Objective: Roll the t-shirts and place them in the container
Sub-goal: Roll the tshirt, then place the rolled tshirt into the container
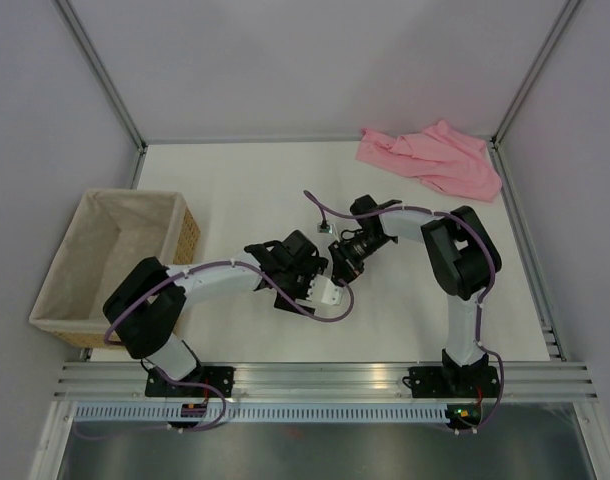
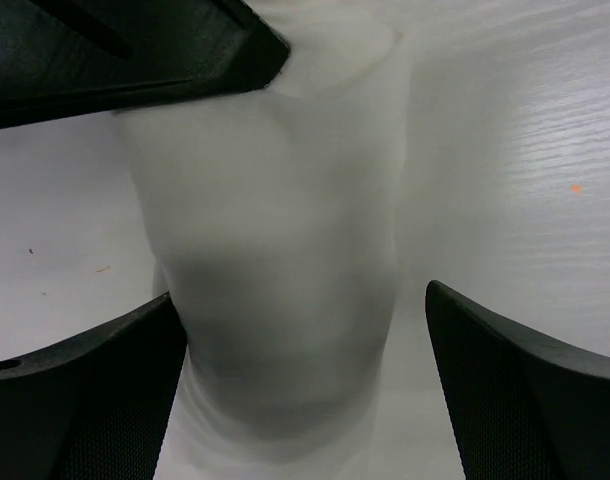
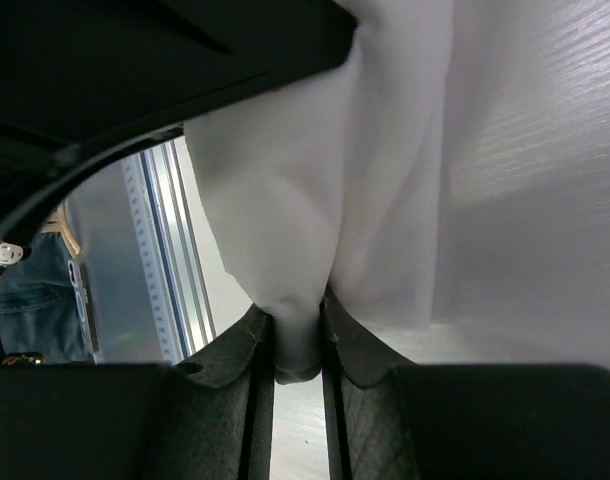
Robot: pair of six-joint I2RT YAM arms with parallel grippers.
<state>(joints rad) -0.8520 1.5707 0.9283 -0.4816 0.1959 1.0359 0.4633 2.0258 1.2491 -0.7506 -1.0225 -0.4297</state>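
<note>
The white roll lies below my left gripper, between my fingers, so the gripper will go down over the roll and close its wide-open fingers on both sides of it.
The white t-shirt [image 1: 326, 293] is a small rolled bundle at the table's middle, between both grippers. In the left wrist view the white roll [image 2: 285, 230] lies between my left gripper's [image 2: 300, 300] wide-open fingers; the right finger stands apart from it. My right gripper [image 3: 297, 320] is shut on a fold of the white cloth [image 3: 295, 200]. In the top view the left gripper [image 1: 307, 277] and right gripper [image 1: 341, 262] almost meet over the roll. The pink t-shirt [image 1: 432, 157] lies crumpled at the far right corner, away from both grippers.
A wicker basket with a cloth lining [image 1: 105, 260] stands at the table's left edge. Metal frame posts rise at the back corners. A rail [image 1: 325, 378] runs along the near edge.
</note>
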